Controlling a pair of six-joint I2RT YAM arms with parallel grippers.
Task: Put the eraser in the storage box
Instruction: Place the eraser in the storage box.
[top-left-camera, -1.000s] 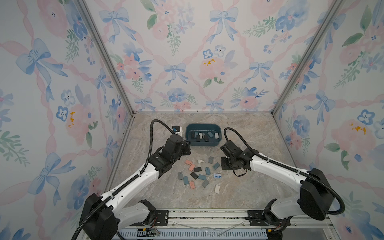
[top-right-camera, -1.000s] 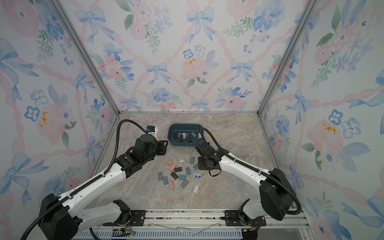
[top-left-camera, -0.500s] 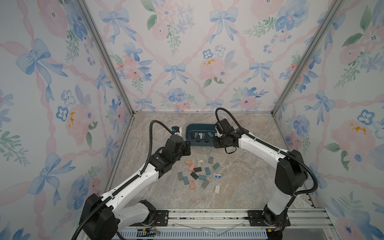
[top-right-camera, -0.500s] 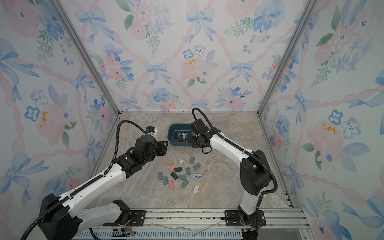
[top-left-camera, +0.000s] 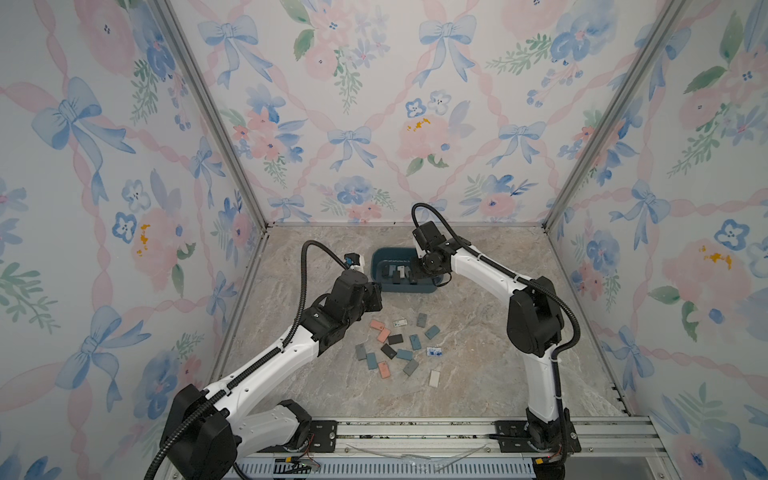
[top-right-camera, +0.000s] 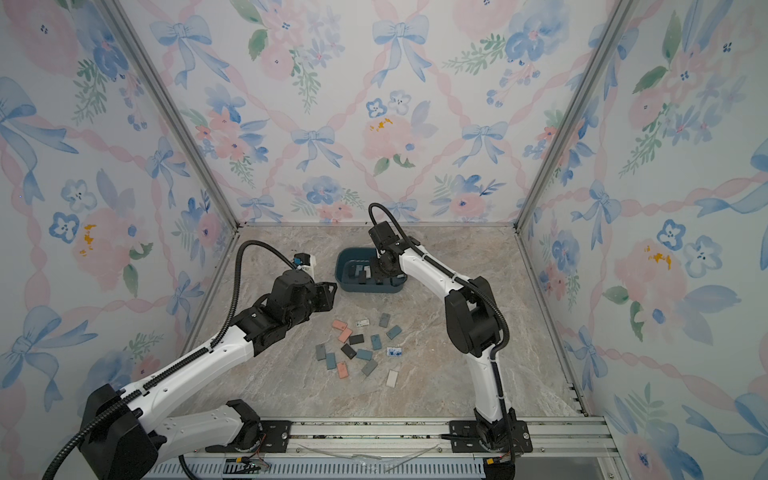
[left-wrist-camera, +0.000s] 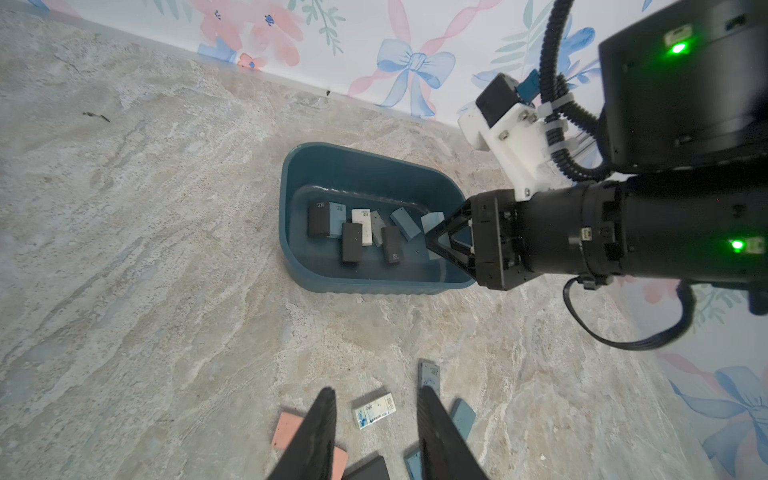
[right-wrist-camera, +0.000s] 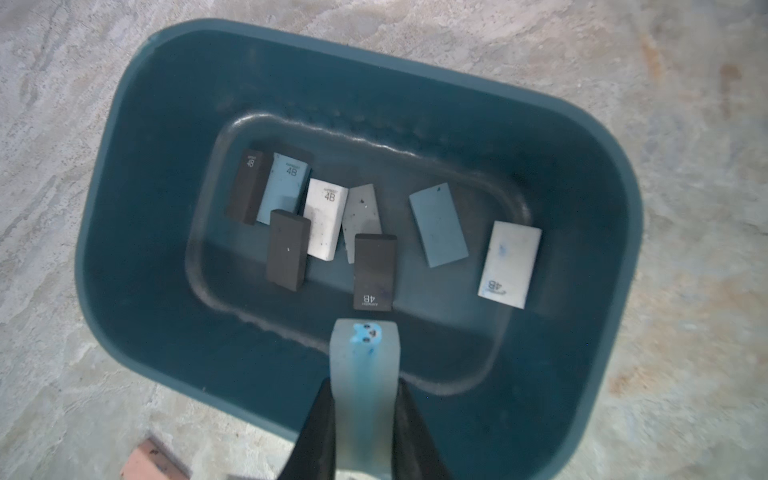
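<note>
Next I need to move my right gripper outward and down into the box's middle (top-left-camera: 407, 272) (right-wrist-camera: 368, 228) to release the pale eraser, because the eraser still hangs over the box's near side.
The storage box (top-left-camera: 409, 289) (top-right-camera: 370, 288) is a dark teal tub at the back of the table, with several erasers (right-wrist-camera: 328, 216) lying in it. My right gripper (right-wrist-camera: 365, 380) is shut on a pale eraser (right-wrist-camera: 365, 357) with a blue cartoon face, held above the near side of the box (right-wrist-camera: 137, 166). In the left wrist view that gripper (left-wrist-camera: 432, 241) hangs over the box's inside (left-wrist-camera: 291, 174). My left gripper (left-wrist-camera: 376, 390) (top-left-camera: 376, 297) is open with nothing between its fingers. It hovers above the loose erasers, in front of the box.
Several loose erasers (top-left-camera: 399, 345) (top-right-camera: 359, 351) in pink, grey, blue, black and white lie scattered on the marble table in front of the box. A white printed one (left-wrist-camera: 374, 410) lies below the left fingers, a pink one (left-wrist-camera: 286, 430) beside it. Flowered walls close off three sides.
My right arm has swung from the right edge of the loose pile back to the storage box, with the eraser in its grip. The left arm has hardly moved.
</note>
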